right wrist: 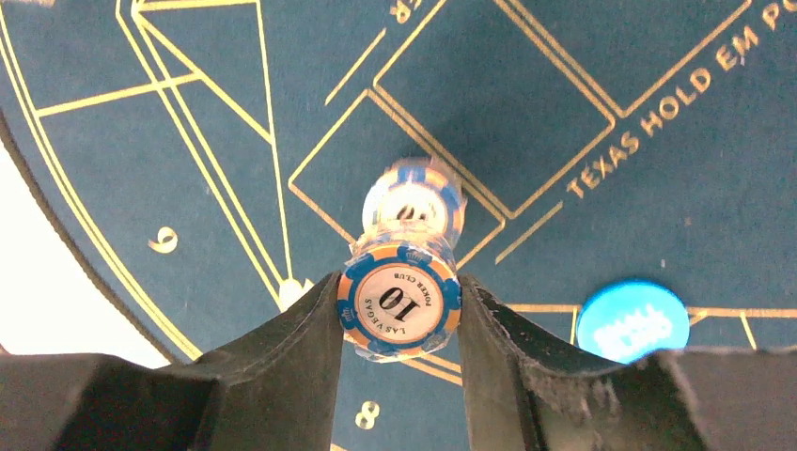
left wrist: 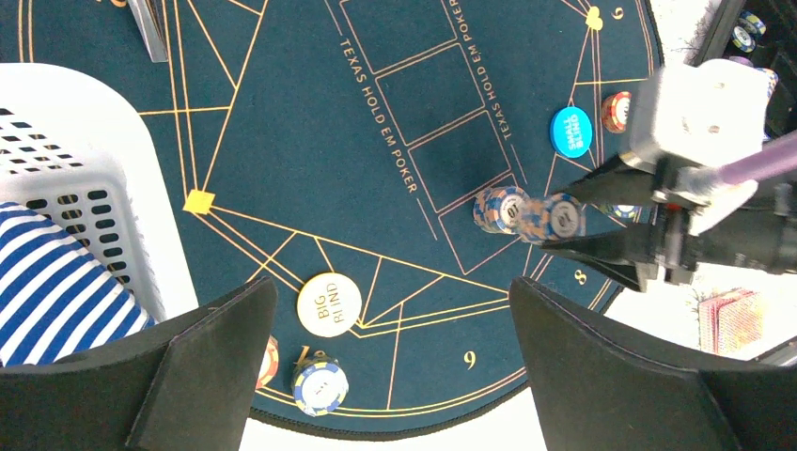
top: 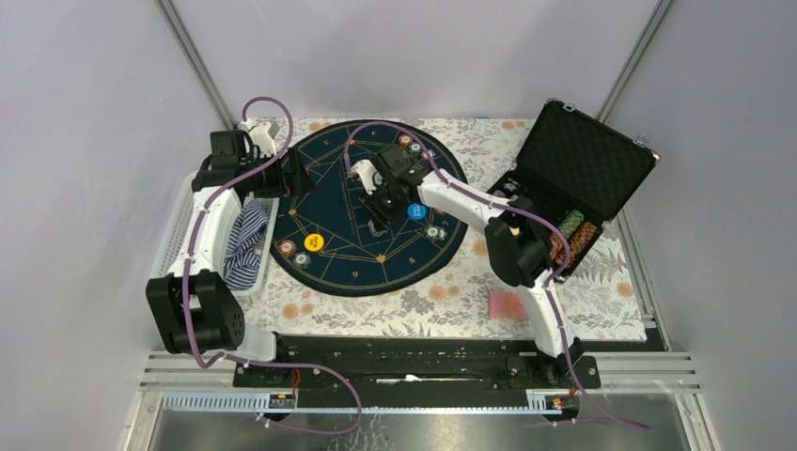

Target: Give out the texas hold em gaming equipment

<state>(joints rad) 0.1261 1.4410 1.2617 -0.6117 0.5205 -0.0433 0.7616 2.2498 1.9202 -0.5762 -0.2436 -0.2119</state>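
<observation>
I will next bring my right gripper past the blue button and down beside the red chips, to the gripper's right in the top view, to let go of the orange-and-blue stack.
My right gripper [right wrist: 399,324] is shut on a short stack of orange-and-blue "10" poker chips [right wrist: 399,301] just above the round dark-blue mat [top: 376,268]. A similar stack [right wrist: 414,202] stands on the mat right behind it. The left wrist view shows both stacks, the held one [left wrist: 564,218] and the standing one [left wrist: 498,209]. My left gripper [left wrist: 392,287] is open and empty above the mat's left part [top: 301,178]. The blue button [left wrist: 571,132] and the pale yellow Big Blind button [left wrist: 329,303] lie on the mat, with chips [left wrist: 320,387] near the edge. Red-backed cards [top: 508,304] lie off the mat.
The black case [top: 583,169] stands open at the right with rows of chips [top: 575,235] in it. A white basket [top: 188,221] holding striped cloth [left wrist: 56,291] sits at the mat's left edge. More chips [top: 406,141] sit at the mat's far side.
</observation>
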